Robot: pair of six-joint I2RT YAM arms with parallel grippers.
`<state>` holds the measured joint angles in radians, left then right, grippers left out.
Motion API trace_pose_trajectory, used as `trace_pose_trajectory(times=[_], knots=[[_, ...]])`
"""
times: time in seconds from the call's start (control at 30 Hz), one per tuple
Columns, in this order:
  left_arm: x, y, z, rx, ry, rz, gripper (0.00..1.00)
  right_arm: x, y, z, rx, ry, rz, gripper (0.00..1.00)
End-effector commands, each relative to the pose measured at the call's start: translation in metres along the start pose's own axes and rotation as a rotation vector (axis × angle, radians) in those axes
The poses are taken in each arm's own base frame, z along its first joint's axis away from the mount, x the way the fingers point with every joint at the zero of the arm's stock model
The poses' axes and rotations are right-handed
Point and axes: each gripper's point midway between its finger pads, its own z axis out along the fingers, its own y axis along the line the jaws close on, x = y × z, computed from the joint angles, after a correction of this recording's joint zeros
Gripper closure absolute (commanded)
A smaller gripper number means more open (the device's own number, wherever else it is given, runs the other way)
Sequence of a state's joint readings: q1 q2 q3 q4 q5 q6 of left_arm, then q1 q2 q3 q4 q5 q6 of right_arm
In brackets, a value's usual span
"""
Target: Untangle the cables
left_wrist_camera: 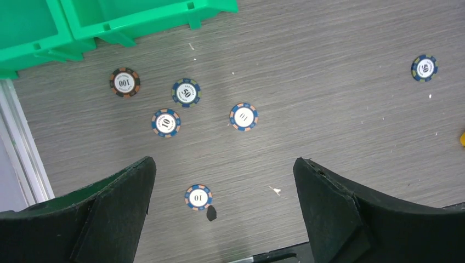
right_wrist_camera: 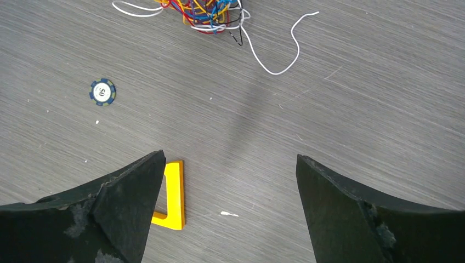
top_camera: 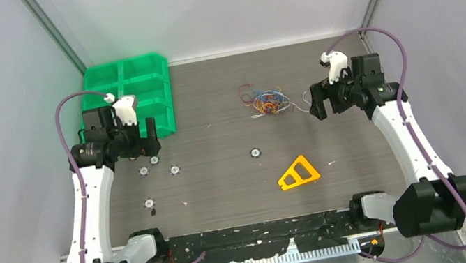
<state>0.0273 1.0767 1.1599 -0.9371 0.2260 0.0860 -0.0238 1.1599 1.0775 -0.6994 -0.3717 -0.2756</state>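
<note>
The tangle's bunched wires lie below my right gripper and to its left in the top view, so next it will bring its open fingers over and down onto them.
The cables [top_camera: 266, 101] lie in one small tangle of thin red, orange, yellow, blue, white and black wires at the back middle of the table. The right wrist view shows that tangle of cables [right_wrist_camera: 208, 12] at its top edge, with a loose white strand [right_wrist_camera: 274, 52] trailing to the right. My right gripper [top_camera: 322, 99] hangs open above the table just right of the tangle, nothing between its fingers. My left gripper [top_camera: 146, 134] hovers open far to the left, over poker chips, well away from the wires. In its own view the left gripper [left_wrist_camera: 225, 181] holds nothing.
A green compartment bin [top_camera: 132, 94] stands at the back left. Several poker chips [top_camera: 174, 170] are scattered on the left half, and one chip [top_camera: 255, 151] lies near the middle. A yellow triangular piece [top_camera: 297, 173] rests in front of the right arm.
</note>
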Motion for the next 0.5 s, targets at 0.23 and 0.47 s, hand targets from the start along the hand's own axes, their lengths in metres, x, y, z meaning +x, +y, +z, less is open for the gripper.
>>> trace_pose_trajectory(times=[0.23, 0.47], knots=[[-0.051, -0.046, -0.029, 0.239, -0.196, 0.164, 0.01, -0.070, 0.029, 0.073, -0.154, 0.067, -0.080, 0.05], [-0.052, -0.077, -0.023, 0.385, -0.275, 0.199, 0.01, -0.065, 0.035, 0.157, -0.169, 0.173, -0.126, 0.05]])
